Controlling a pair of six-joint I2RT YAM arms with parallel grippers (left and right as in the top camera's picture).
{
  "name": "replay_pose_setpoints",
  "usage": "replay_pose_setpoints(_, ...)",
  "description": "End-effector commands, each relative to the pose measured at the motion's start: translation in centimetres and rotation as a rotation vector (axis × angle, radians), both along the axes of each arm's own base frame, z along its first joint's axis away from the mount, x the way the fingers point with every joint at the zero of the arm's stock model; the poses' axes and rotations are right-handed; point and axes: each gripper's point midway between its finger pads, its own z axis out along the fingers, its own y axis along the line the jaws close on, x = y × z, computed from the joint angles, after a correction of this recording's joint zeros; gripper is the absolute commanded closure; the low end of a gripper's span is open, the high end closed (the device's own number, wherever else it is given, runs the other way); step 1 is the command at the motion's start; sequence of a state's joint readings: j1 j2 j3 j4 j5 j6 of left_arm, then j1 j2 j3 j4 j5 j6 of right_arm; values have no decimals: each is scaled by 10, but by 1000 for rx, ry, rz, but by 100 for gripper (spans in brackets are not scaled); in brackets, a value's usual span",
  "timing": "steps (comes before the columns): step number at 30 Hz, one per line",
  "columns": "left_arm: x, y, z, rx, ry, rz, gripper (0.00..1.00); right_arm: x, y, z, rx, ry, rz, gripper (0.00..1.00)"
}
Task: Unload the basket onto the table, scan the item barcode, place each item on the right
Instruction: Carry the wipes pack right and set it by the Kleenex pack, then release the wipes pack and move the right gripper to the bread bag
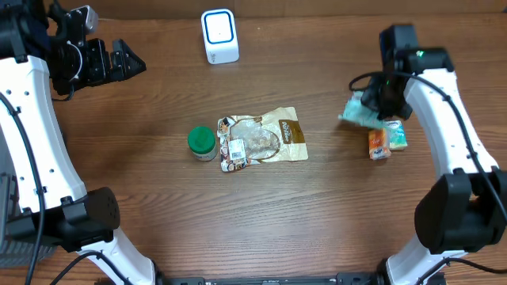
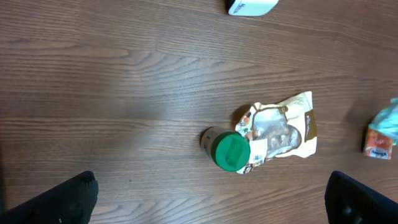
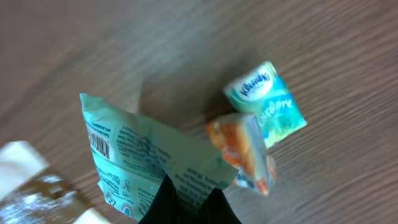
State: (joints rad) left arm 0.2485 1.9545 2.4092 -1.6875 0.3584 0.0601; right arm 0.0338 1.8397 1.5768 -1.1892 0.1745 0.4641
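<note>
The teal packet is still raised, and my right gripper needs to move back, lower it over the orange packet (image 1: pixel 379 145) (image 3: pixel 235 142) and release it, because the orange one is below and back from my gripper.
My right gripper (image 1: pixel 375 103) (image 3: pixel 189 202) is shut on a crumpled teal packet (image 1: pixel 359 112) (image 3: pixel 143 155) and holds it just above the table at the right. A barcode (image 3: pixel 99 144) is printed on the packet's left side in the right wrist view. The white scanner (image 1: pixel 219 36) (image 2: pixel 249 6) with a blue-rimmed face stands at the table's far edge, well left of the packet. High at the far left my left gripper (image 1: pixel 131 63) (image 2: pixel 211 202) hangs open and holds nothing; its dark fingertips (image 2: pixel 84 193) frame the bare wood.
A green-lidded jar (image 1: pixel 201 142) (image 2: pixel 230 151) lies against a clear and brown snack bag (image 1: pixel 261 138) (image 2: pixel 280 127) at mid-table. Under my right arm lie an orange packet (image 1: pixel 379 145) (image 3: pixel 245 152) and a green tissue pack (image 1: pixel 397 136) (image 3: pixel 267 102).
</note>
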Motion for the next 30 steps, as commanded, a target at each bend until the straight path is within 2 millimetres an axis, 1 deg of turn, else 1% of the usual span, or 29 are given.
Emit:
replay_pose_setpoints(1,-1,-2,5,13,-18,-22,1,-8,-22,-14,-50,9,-53,96)
replay_pose_setpoints(2,-1,-2,5,13,-18,-22,0,-13,-31,-23,-58,21,-78,96)
replay_pose_setpoints(5,-1,-2,5,13,-18,-22,0,-22,-48,-36,-73,41,-138,96)
replay_pose_setpoints(12,-1,-2,5,14,-17,-22,0,-41,-80,-54,-67,75,-246,96)
replay_pose_setpoints(16,-1,-2,5,14,-17,-22,1,-45,-90,-55,-56,77,-294,96)
replay_pose_setpoints(19,-1,-2,5,13,-18,-22,0,-45,-92,-55,-56,76,-297,95)
replay_pose_setpoints(22,-1,-2,5,13,-18,-22,0,-45,-90,-55,-53,79,-285,87)
replay_pose_setpoints(24,-1,-2,5,13,-18,-22,0,-45,-89,-55,-50,83,-280,72)
replay_pose_setpoints(25,-1,-2,5,13,-18,-22,0,-46,-89,-55,-50,86,-279,68)
replay_pose_setpoints(27,-1,-2,5,13,-18,-22,1,-47,-89,-55,-50,89,-280,65)
replay_pose_setpoints(30,-1,-2,5,13,-18,-22,1,-47,-90,-52,-50,94,-282,64)
